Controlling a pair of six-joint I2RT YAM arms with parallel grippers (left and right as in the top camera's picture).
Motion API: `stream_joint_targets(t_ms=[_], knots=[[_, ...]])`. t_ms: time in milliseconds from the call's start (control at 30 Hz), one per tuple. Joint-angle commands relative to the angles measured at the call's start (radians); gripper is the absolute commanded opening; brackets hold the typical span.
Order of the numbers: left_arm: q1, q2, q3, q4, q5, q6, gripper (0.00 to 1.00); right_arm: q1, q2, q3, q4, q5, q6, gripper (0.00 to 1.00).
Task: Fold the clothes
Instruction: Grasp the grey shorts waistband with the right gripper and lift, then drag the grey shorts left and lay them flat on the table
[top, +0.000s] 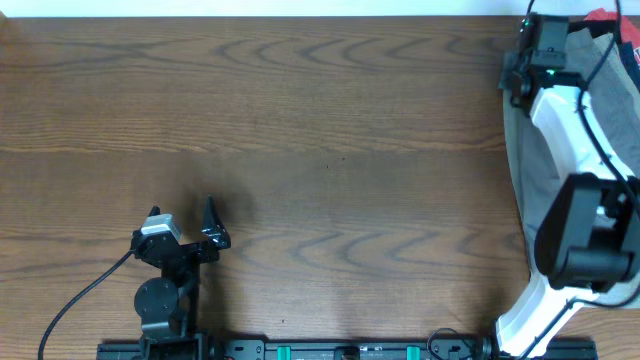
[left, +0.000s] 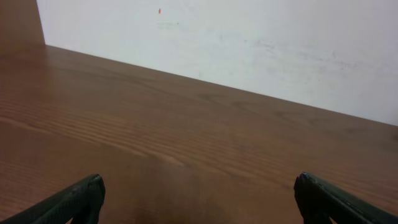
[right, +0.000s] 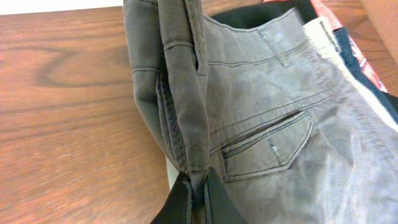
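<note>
The robot's right gripper will next sweep the waistband of the shorts off the pile toward the left gripper, then let it go over the table.
The clothes lie in a pile at the table's right edge, with a grey-green pair of shorts (right: 267, 106) on top, back pocket up. From overhead the same shorts (top: 528, 170) show as grey cloth under my right arm (top: 560, 120). My right gripper (right: 199, 186) is shut below the waistband on the shorts' folded side, which rises between its two fingers. A black garment (right: 261, 15), a pale one (right: 320, 31) and a red patterned one (right: 364, 56) peek out beneath. Far from the pile, my left gripper (top: 182, 210) stands open near the front left, with only bare wood between its fingers (left: 81, 199).
The brown wooden table (top: 320, 150) stretches left of the pile. A white wall (left: 249, 43) runs behind its far edge. The left arm's base and cable (top: 80, 300) sit at the front edge.
</note>
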Motion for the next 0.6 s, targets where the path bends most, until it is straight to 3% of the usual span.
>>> stream_joint_targets(t_ms=[0, 567], knots=[[0.006, -0.002, -0.014, -0.036, 0.011, 0.017, 0.98, 0.007, -0.034, -0.001, -0.03, -0.077, 0.028, 0.01], [0.006, -0.002, -0.014, -0.036, 0.011, 0.017, 0.98, 0.275, -0.035, -0.001, -0.154, -0.26, 0.032, 0.01]])
